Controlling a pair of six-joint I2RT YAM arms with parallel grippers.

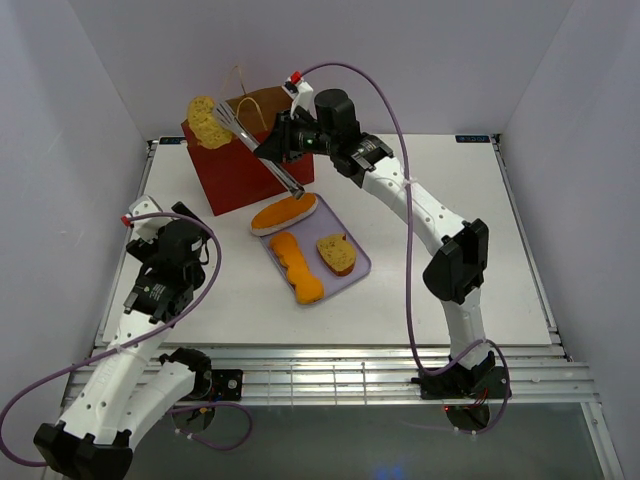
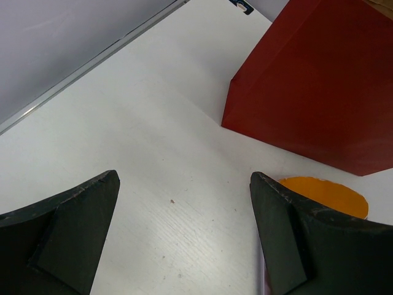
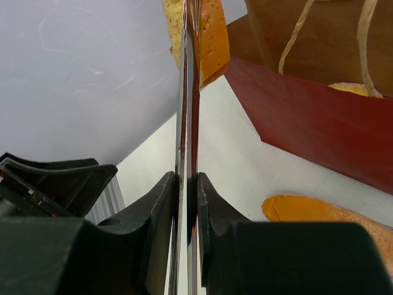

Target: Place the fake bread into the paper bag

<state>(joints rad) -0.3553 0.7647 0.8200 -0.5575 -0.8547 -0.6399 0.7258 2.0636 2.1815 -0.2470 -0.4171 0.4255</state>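
The bag's brown opening [image 1: 244, 107] [image 3: 255, 40] lies outward of my right gripper, so next I need to ease it outward, bring the pinched slice over the opening and let the tongs spread there to drop the slice.
The red paper bag [image 1: 235, 170] stands upright at the back left, brown inside, with tan loop handles. My right gripper [image 1: 283, 150] is shut on the long metal tongs [image 1: 262, 150], which pinch a yellow-golden bread slice [image 1: 205, 121] in the air by the bag's upper left corner. In the right wrist view the tongs [image 3: 187, 123] run between my shut fingers [image 3: 156, 209] up to the slice [image 3: 209, 37], beside the bag [image 3: 319, 117]; a pale bread piece [image 3: 353, 90] lies inside. My left gripper [image 1: 160, 215] is open and empty, low over the table left of the bag [image 2: 319, 80].
A lavender tray [image 1: 358, 268] in front of the bag holds a long orange loaf [image 1: 283, 212], a wavy orange roll [image 1: 296, 266] and a brown-crusted slice [image 1: 336, 253]. The loaf's end shows in both wrist views [image 2: 325, 195] [image 3: 319, 212]. White walls stand at left and back.
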